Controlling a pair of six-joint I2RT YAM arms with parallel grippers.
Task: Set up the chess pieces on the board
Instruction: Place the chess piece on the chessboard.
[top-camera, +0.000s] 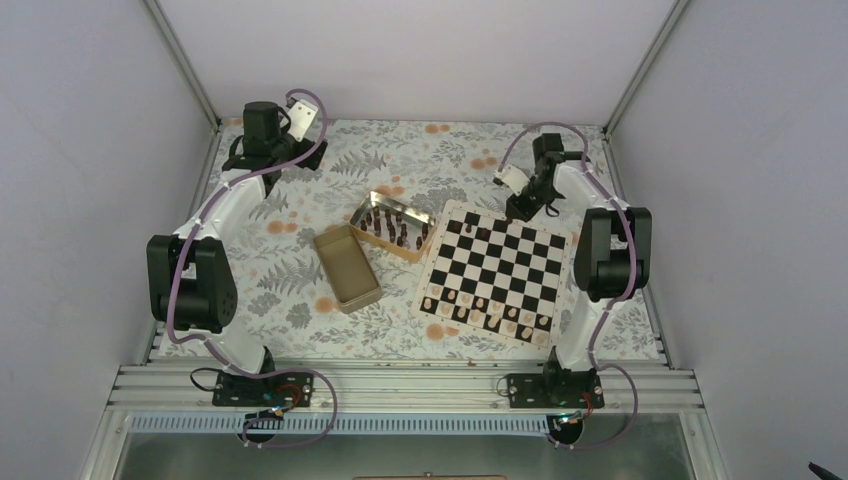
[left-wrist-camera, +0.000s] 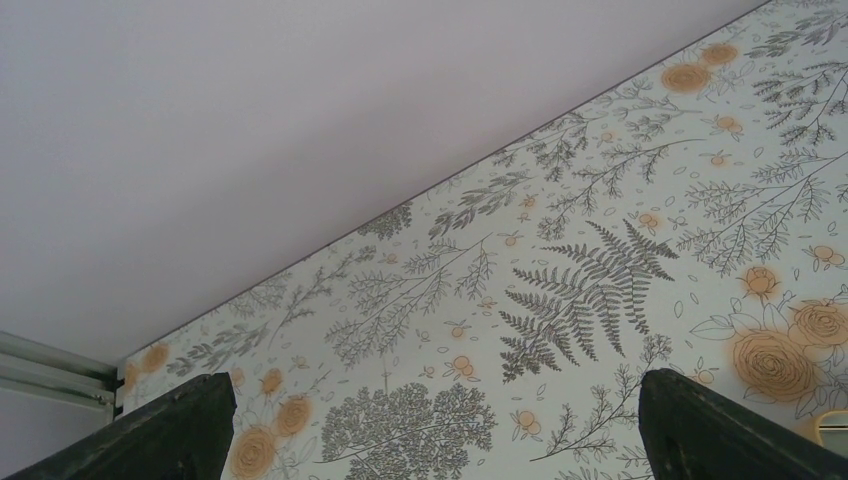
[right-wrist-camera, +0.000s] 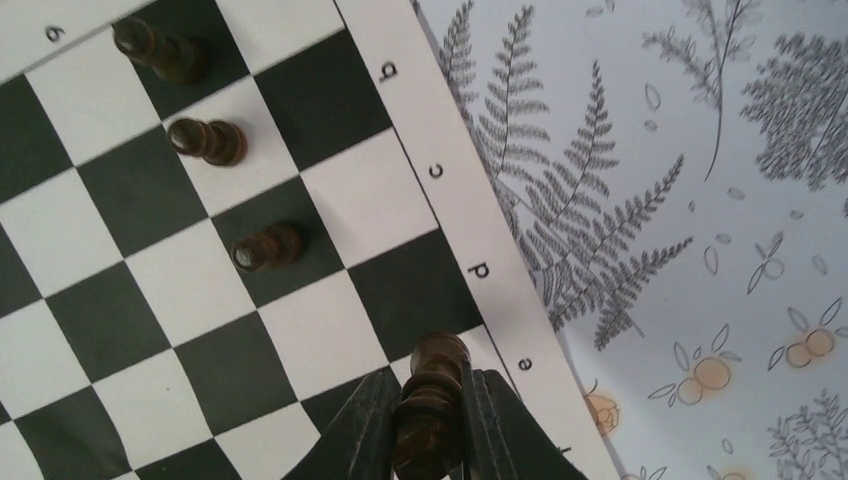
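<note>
The open square is just below the gripper, so my right gripper needs to go down next and release the dark brown chess piece on the white square beside letter e.
My right gripper is shut on a dark brown chess piece, held just above the board beside the border letter e. Three more dark chess pieces stand in a line on the squares further along that edge. From above, the right gripper hangs over the far edge of the board. More dark pieces stand in a golden tin left of the board. My left gripper is open and holds nothing. It hovers over the flowered cloth at the far left.
A second golden tin lies open next to the first, nearer to me. Pale wooden pieces fill the board's two near rows. Enclosure walls stand close behind both grippers.
</note>
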